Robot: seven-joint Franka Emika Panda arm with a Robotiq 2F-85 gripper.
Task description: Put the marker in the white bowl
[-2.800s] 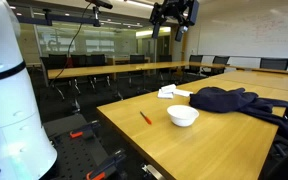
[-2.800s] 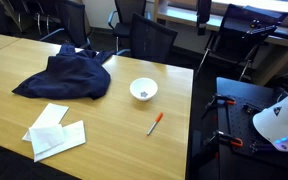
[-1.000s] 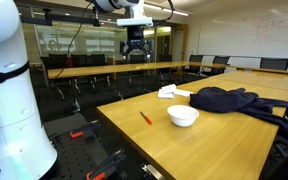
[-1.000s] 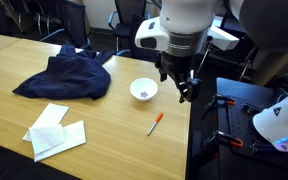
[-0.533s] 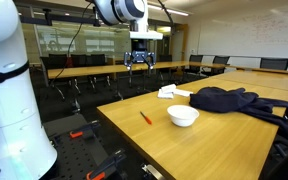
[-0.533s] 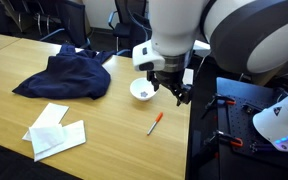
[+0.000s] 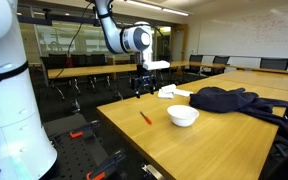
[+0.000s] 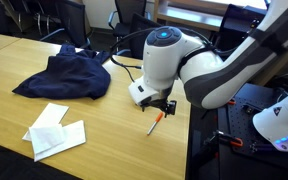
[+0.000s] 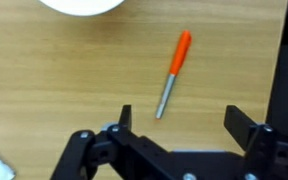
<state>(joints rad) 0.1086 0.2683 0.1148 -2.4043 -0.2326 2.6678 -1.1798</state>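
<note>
The gripper moves down with its fingers open onto the grey end of the marker (image 7: pixel 142 114) next.
The marker (image 9: pixel 173 73), grey with an orange cap, lies on the wooden table just ahead of my gripper (image 9: pixel 181 120). The jaws are wide open and empty, a little above the table and not touching the marker. The marker also shows in both exterior views (image 7: pixel 145 117) (image 8: pixel 155 125), with the gripper (image 7: pixel 144 84) (image 8: pixel 162 106) hovering above it. The white bowl (image 7: pixel 183 116) sits on the table next to the marker; its rim shows at the top of the wrist view (image 9: pixel 79 5). In an exterior view the arm hides the bowl.
A dark cloth (image 7: pixel 224 98) (image 8: pixel 69 75) lies beyond the bowl. White folded papers (image 8: pixel 52 130) (image 7: pixel 169 92) lie on the table. The table edge (image 9: pixel 283 60) runs close beside the marker. Office chairs (image 8: pixel 144 38) stand around the table.
The arm has come down from high above the table and now hovers low over the marker with open jaws. The marker and bowl have not moved.
</note>
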